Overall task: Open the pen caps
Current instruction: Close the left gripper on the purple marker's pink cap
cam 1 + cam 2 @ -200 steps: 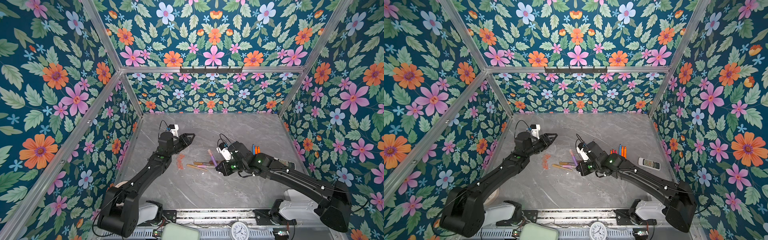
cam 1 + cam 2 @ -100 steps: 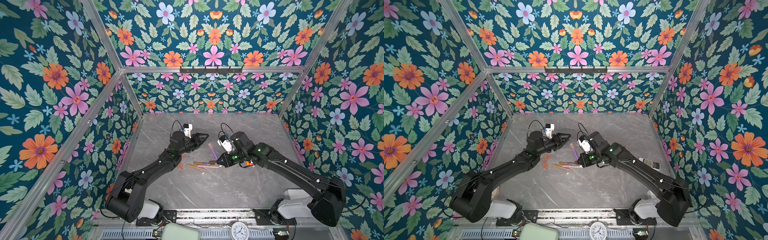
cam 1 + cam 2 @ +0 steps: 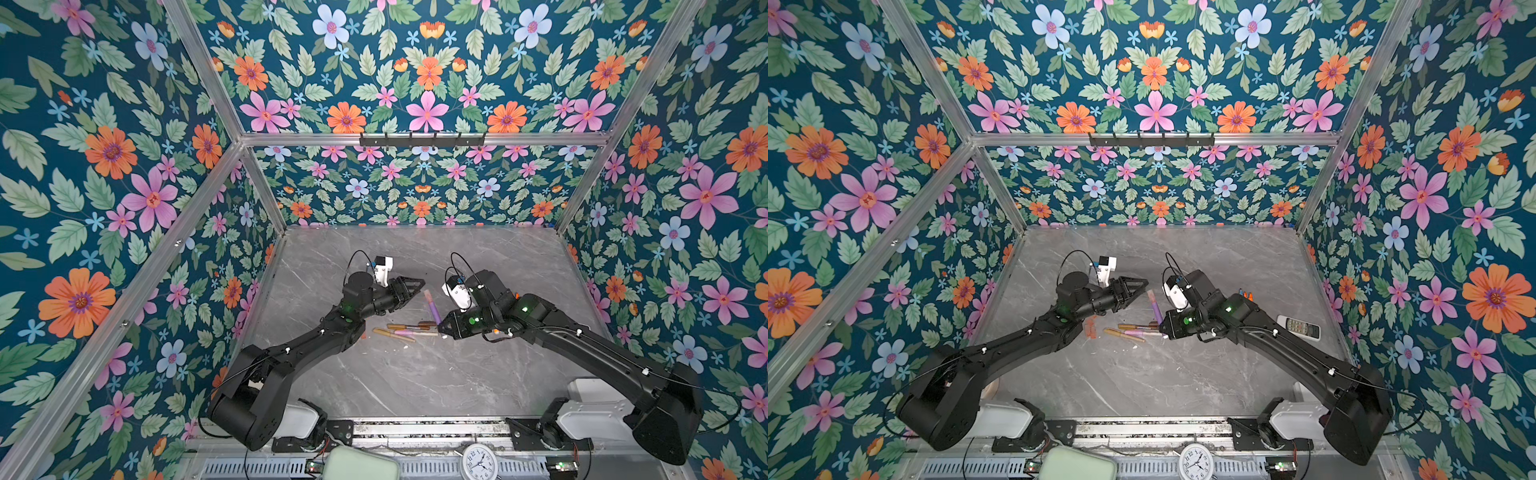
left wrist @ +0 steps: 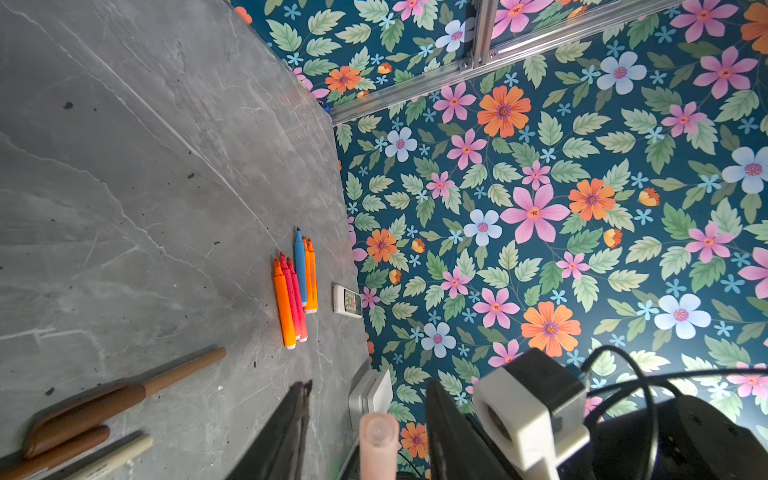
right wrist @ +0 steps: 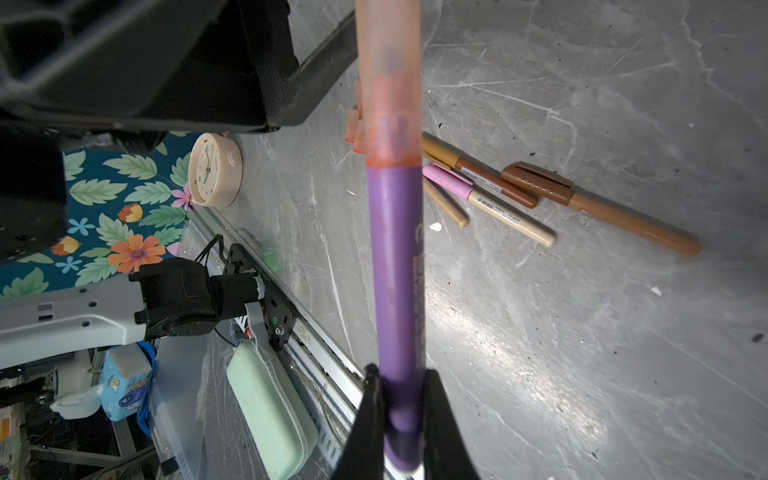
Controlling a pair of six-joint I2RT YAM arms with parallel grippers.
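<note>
Next, the left gripper goes toward the right gripper and closes its fingers around the orange-pink pen cap point(image 3: 428, 296) point(image 4: 378, 444), because the cap's end is still just beyond those open fingertips, lined up with the gap between them.
My right gripper point(image 5: 399, 374) is shut on the lower end of a purple pen point(image 5: 397, 257), held above the table. The pen's translucent orange-pink pen cap point(image 5: 388, 83) is on and points at my left gripper point(image 4: 370, 386). In the left wrist view the cap's end point(image 4: 378, 432) lines up with the gap between the open fingers point(image 4: 297, 415), just beyond their tips, touching neither. In both top views the purple pen point(image 3: 434, 311) point(image 3: 1157, 312) spans the gap between the left gripper point(image 3: 419, 286) and the right gripper point(image 3: 441, 326).
Brown, gold and pink-capped pens point(image 3: 399, 330) point(image 5: 486, 203) lie on the grey table under the grippers. Loose orange-pink caps point(image 3: 1090, 328) lie to their left. Uncapped orange, red and blue pens point(image 4: 295, 291) and a white remote point(image 3: 1300, 327) lie at the right. A clock point(image 3: 478, 461) and a mint case point(image 3: 361, 463) sit at the front rail.
My left arm has swung right, bringing its open jaws up to the cap. The right gripper has kept its grip and shifted the purple pen slightly to the right.
</note>
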